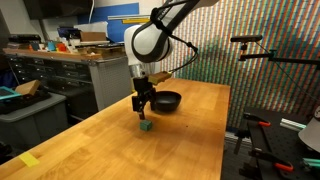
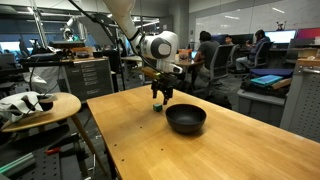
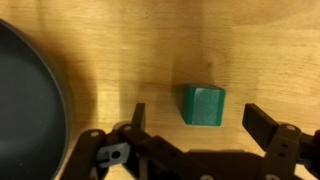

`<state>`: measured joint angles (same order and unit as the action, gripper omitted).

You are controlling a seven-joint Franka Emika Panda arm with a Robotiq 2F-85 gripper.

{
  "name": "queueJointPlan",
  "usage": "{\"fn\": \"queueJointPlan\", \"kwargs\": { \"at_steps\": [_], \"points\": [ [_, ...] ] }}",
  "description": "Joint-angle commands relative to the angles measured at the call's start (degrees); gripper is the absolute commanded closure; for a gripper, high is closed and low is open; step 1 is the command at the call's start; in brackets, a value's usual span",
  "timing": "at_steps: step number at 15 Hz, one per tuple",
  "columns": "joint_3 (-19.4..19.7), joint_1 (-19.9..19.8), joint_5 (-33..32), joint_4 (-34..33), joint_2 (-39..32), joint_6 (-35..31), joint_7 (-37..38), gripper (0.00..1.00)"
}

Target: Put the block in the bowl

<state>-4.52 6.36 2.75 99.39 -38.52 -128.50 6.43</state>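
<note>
My gripper needs to move down around the green block (image 1: 146, 126) (image 3: 204, 105) and close on the block's opposite sides, because its open fingers are above the table.
The green block (image 3: 204, 105) sits on the wooden table, also visible in both exterior views (image 1: 146, 126) (image 2: 157, 106). My gripper (image 3: 200, 122) is open, hovering just above the block with a finger on each side and not touching it; it shows in both exterior views (image 1: 145, 110) (image 2: 159, 97). The black bowl (image 1: 165, 101) (image 2: 186, 119) stands on the table close beside the block. In the wrist view its rim (image 3: 30, 90) fills the left edge.
The wooden table (image 1: 120, 145) has open surface around the block. A flat yellow piece (image 1: 30, 160) lies near one corner. Workbenches and shelves stand behind, and a small round side table (image 2: 40, 108) stands beside the table.
</note>
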Motion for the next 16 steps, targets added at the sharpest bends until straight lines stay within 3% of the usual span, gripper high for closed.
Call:
{"fn": "queueJointPlan", "kwargs": {
  "at_steps": [1,4,5,7,13,16],
  "points": [
    [-0.12,0.66,1.10,-3.90,-3.09,2.39,1.01,0.00],
    [-0.06,0.98,0.94,-4.64,-4.59,2.42,1.12,0.00],
    [-0.12,1.03,0.92,-4.87,-5.03,2.32,0.98,0.25],
    [-0.13,1.17,0.75,-5.14,-5.58,2.19,0.77,0.34],
    [0.02,0.97,0.75,-3.85,-4.02,1.47,0.68,0.82],
    [0.10,0.61,0.96,-2.79,-2.57,1.03,0.66,0.83]
  ]
}}
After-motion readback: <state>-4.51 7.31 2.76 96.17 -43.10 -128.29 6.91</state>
